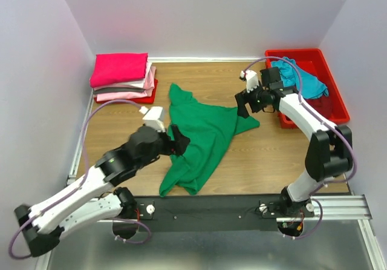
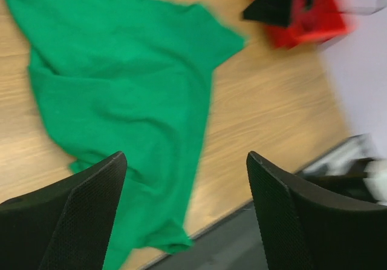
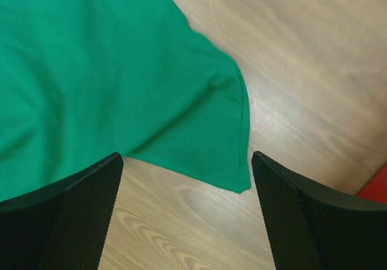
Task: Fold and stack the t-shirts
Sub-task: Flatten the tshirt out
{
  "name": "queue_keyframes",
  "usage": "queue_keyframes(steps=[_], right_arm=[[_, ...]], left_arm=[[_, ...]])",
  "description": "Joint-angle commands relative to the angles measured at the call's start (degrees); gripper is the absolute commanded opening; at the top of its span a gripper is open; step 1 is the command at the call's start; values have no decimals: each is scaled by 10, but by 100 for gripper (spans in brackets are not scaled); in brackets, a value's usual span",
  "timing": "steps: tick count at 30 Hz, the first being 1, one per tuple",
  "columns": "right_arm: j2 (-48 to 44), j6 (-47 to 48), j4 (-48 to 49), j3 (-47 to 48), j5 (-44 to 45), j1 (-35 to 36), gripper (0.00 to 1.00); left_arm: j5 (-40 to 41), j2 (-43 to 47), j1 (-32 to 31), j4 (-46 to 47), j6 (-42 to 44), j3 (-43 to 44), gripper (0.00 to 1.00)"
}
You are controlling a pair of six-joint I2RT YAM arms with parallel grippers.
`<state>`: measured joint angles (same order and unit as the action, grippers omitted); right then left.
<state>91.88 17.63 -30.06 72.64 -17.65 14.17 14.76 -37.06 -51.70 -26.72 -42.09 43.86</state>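
Observation:
The shirt's corner sticks out flat. I will next move my right gripper down onto the shirt's corner by the red bin, easing toward the bin, and close it.
A bright green t-shirt lies crumpled and unfolded across the middle of the table; it also shows in the left wrist view and the right wrist view. My left gripper is open and empty above the shirt's left side. My right gripper is open and empty above the shirt's right corner. A stack of folded t-shirts, hot pink on top with light pink and dark grey below, sits at the back left. A teal t-shirt lies in the red bin.
The red plastic bin stands at the back right, beside my right arm. A metal rail runs along the table's near edge. White walls close in the left, back and right sides.

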Motion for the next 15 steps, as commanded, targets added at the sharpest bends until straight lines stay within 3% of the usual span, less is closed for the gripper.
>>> queue_keyframes(steps=[1,3,4,6,10,15], right_arm=[[58,14,-8,-12,6,-43,91],[89,18,-8,-2,13,-54,87],[98,19,-7,7,17,-55,86],[115,21,-8,13,23,-58,85],[129,26,-8,16,28,-63,82],[139,24,-8,18,18,-68,80]], left_arm=[[47,-111,23,81,127,-6,91],[-17,-160,111,138,163,5,89],[-63,-207,192,186,188,9,86],[-164,-252,246,231,201,22,83],[-226,-412,298,282,230,91,79],[-219,-618,325,227,278,243,69]])
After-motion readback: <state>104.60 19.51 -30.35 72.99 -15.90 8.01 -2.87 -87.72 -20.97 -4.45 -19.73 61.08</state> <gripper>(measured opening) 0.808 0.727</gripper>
